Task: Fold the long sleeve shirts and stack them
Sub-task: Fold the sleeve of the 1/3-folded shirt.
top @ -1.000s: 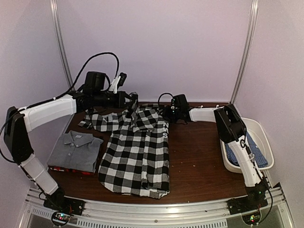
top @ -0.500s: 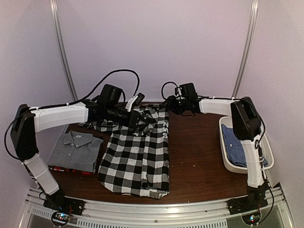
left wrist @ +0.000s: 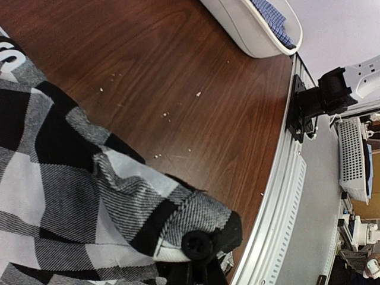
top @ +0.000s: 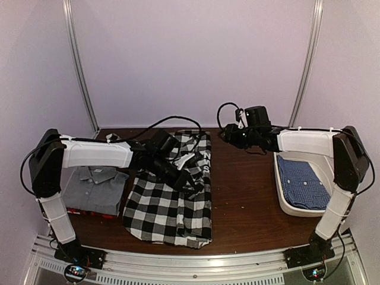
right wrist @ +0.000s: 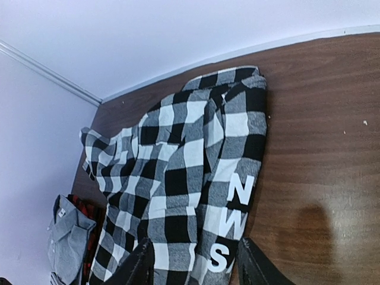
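Observation:
The sleeve is across the shirt's body and its cuff [left wrist: 196, 231] is still held up, so my left gripper should first bring the cuff back down toward the shirt's near hem, and then open.
The black-and-white check shirt [top: 169, 205] lies spread on the table, white letters "NWS" [right wrist: 234, 222] along its right edge. My left gripper [top: 187, 177] hangs over the middle of the shirt, shut on its buttoned cuff [left wrist: 196, 231], and the sleeve is draped across the body. Its own fingers are mostly hidden under the cloth [left wrist: 199, 264]. My right gripper [top: 230, 135] hovers open above the table, right of the collar, with nothing between its fingers [right wrist: 139, 267]. A folded grey shirt [top: 95, 189] rests on a red-black shirt [top: 83, 211] at the left. The blue shirt [top: 303, 187] lies in the tub.
The white oval tub [top: 325, 161] stands at the table's right edge, under my right forearm. A metal rail [top: 196, 261] runs along the near edge, seen too in the left wrist view [left wrist: 279, 202]. Bare brown tabletop [top: 243, 196] separates the check shirt from the tub.
My left gripper has carried the sleeve from the far left across and down onto the shirt's body. My right gripper has widened, left the shirt's collar edge and drawn back to the right.

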{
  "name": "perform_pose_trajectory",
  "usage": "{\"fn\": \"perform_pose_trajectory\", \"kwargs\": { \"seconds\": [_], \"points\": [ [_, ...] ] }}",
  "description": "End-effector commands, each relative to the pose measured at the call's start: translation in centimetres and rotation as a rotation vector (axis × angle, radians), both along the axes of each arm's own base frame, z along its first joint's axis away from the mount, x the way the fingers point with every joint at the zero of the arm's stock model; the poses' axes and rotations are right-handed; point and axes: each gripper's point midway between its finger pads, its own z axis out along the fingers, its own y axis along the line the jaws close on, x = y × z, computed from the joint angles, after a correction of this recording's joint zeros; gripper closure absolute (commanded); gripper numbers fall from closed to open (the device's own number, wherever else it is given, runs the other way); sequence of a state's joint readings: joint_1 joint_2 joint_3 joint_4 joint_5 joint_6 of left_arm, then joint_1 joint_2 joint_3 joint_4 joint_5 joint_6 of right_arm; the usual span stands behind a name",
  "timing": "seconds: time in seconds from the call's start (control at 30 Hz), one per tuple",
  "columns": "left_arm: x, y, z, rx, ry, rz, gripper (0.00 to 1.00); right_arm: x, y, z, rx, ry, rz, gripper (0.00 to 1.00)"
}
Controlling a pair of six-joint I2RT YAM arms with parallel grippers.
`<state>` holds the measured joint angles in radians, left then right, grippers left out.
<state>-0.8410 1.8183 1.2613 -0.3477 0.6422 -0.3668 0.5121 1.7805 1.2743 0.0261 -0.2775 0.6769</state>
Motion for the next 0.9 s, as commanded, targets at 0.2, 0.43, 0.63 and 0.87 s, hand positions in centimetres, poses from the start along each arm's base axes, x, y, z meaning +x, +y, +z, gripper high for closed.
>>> {"fn": "perform_pose_trajectory", "kwargs": {
  "seconds": [0.2,0.43,0.63,0.87],
  "points": [
    [-3.6,-1.7,-1.8,0.038,0.033,-0.106,0.98,-5.4,-0.2,-1.1,-0.071,-0.007,0.023,0.51],
    [-5.1,-1.8,-2.5,0.049,0.05,-0.139,0.98,-7.4,-0.5,-3.0,-0.091,0.026,0.029,0.51],
    [-6.0,-1.2,-3.6,0.078,0.068,-0.159,0.99,-8.4,-1.0,-3.5,-0.102,0.035,0.023,0.51],
    [-6.6,-0.2,-5.0,0.152,0.081,-0.174,0.98,-9.2,-1.3,-4.2,-0.112,0.05,0.025,0.51]
  ]
}}
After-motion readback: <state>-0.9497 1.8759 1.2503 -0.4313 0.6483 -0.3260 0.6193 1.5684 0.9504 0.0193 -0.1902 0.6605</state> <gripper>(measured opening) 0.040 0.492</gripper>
